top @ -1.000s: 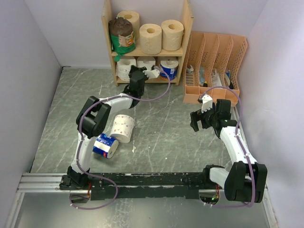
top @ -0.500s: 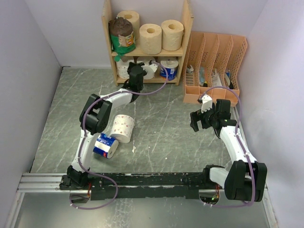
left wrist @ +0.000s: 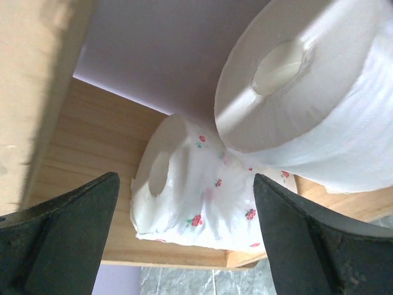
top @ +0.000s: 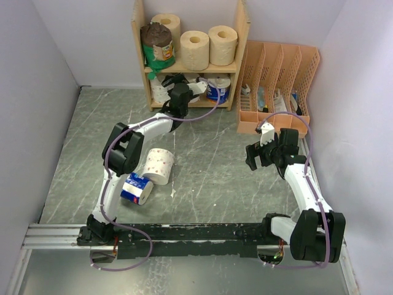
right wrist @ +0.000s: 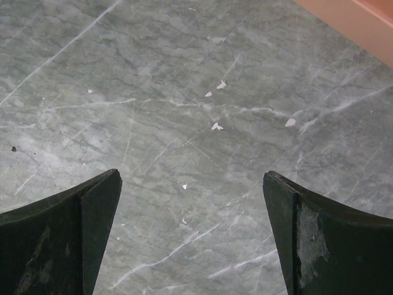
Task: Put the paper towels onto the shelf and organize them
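Note:
I will move my left gripper back out of the shelf's lower level and down onto the dotted roll's far end point(top: 160, 153), because that roll is still off the shelf point(top: 242, 37).
The wooden shelf point(top: 242, 37) stands at the back. Its top tier holds three tan paper towels point(top: 194, 49) and a green-and-brown wrapped one point(top: 158, 48). My left gripper point(top: 186, 83) reaches into the lower tier, where white rolls point(top: 161, 90) and a blue-wrapped roll point(top: 218, 90) sit. In the left wrist view that gripper point(left wrist: 187, 230) is open, with a white flower-printed roll point(left wrist: 196, 196) standing upright on the shelf board point(left wrist: 92, 141) between its fingers and a bigger white roll point(left wrist: 307, 86) beside it. A dotted roll point(top: 158, 166) and a blue-wrapped roll point(top: 136, 188) lie on the floor. My right gripper point(top: 260, 157) hangs open and empty.
A peach-orange slotted file organizer point(top: 276, 86) stands right of the shelf; its corner point(right wrist: 362, 18) shows in the right wrist view above grey marbled floor point(right wrist: 184, 123) with small paper scraps. Pale walls close in on both sides.
My left gripper pushed further into the lower tier and opened at the flower-printed roll on the shelf board. The right arm has stayed still.

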Available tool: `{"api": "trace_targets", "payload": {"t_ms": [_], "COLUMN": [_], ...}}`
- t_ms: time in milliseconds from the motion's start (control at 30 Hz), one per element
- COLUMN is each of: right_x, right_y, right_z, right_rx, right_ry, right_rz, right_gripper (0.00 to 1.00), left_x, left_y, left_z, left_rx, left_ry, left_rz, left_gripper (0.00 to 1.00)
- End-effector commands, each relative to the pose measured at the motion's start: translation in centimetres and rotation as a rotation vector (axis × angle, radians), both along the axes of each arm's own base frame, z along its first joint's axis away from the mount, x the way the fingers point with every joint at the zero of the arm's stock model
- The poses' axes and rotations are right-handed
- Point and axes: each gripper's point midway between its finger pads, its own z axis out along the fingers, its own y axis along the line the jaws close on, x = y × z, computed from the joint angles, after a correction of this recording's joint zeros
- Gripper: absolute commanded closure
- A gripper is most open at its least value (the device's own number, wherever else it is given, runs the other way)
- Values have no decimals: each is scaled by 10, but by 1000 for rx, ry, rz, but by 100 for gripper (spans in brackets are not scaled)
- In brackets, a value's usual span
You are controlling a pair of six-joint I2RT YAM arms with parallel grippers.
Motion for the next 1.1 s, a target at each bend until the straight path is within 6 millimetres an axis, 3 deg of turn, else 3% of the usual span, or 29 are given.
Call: {"api": "trace_targets", "payload": {"t_ms": [0,133,233,367,500,600,700,933,1067], "right_x": [0,-2,-2,-3,-5,-5,-4,-5,-6], "right_y": [3,4,4,5,12,17,16,15,14], "right_z": [10,14,16,19,26,32,34,34,32], "right_rx": [5,5,6,8,32,55,54,44,37], "right_ry": [-38,-51,-62,-72,-83,-87,-95,-99,-99], "right_rz": [31,36,35,39,77,93,84,84,88], "right_gripper": [0,0,0,0,0,0,0,0,0], "left_x": [-29,-64,-102,-177,-251,-294,-310,-306,-301], "left_y": [-12,-27,-41,-58,-52,-43,-37,-18,-6], "left_z": [80,105,109,87,65,57,52,3,-15], "left_rx": [-108,-197,-286,-340,-373,-347,-317,-356,-363], "left_ry": [-45,54,244,594,999,1166,1239,1398,1464], "left_rz": [-19,-124,-261,-519,-768,-873,-912,-908,-893], "left_gripper": [0,0,1,1,2,0,0,1,1]}}
